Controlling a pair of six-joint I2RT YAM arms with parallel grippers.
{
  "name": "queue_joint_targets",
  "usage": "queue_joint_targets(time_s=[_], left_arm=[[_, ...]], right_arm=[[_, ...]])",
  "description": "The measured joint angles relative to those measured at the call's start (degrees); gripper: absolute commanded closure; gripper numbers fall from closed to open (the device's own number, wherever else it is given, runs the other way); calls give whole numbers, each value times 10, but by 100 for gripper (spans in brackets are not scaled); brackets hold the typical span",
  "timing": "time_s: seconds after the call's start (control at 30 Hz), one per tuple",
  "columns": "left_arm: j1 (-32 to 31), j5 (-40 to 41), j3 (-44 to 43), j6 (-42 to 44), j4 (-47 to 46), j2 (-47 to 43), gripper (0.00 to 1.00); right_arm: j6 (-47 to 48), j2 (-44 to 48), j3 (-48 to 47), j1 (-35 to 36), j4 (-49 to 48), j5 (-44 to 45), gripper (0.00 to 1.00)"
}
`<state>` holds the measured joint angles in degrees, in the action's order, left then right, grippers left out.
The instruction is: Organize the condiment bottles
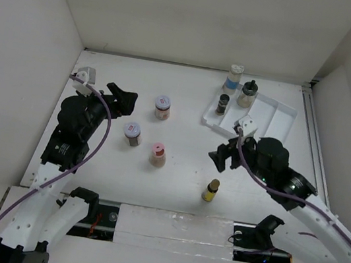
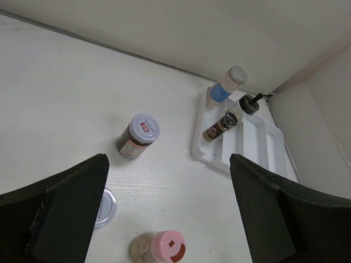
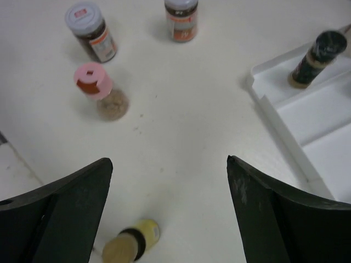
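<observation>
The yellow bottle's brown cap [image 1: 214,184] gets my right gripper next, which comes back and down onto it, since this bottle still stands outside the white tray [image 1: 274,117], upon the table.
Several condiment bottles show in the top view. A dark bottle [image 1: 222,103] stands in the white tray [image 1: 274,117]. A blue-labelled bottle [image 1: 233,78] and a black-capped jar [image 1: 247,93] stand at the tray's far edge. Two jars with purplish-white lids [image 1: 162,107] [image 1: 133,133], a pink-lidded jar [image 1: 158,154] and a yellow bottle [image 1: 211,190] stand on the table. My left gripper [image 1: 123,100] [image 2: 167,161] is open and empty, left of the far jar [image 2: 140,135]. My right gripper [image 1: 222,155] [image 3: 169,161] is open and empty, above the yellow bottle [image 3: 131,246].
White walls close the table at the back and both sides. The tray has several long compartments [image 2: 258,142]. A metal rail [image 1: 313,147] runs along the right edge. The left wrist view shows the pink-lidded jar [image 2: 162,247] between the fingers, low in the frame.
</observation>
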<state>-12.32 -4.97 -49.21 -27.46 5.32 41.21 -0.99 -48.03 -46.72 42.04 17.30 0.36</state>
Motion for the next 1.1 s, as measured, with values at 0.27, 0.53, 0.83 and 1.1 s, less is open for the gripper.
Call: queue_joint_targets(time_s=[0.27,0.53,0.83,1.1], left_arm=[[1,-15,0,1,0,-2,11],[1,-21,0,2,0,-13,11],[1,-21,0,4,0,-20,10],[1,-21,0,6,0,-20,10]], right_arm=[[-47,62,-47,24,243,-22,3],[-72,31,-14,32,291,-87,13],[-82,-21,8,45,270,-123,37],[-83,-30,15,49,234,-115,81]])
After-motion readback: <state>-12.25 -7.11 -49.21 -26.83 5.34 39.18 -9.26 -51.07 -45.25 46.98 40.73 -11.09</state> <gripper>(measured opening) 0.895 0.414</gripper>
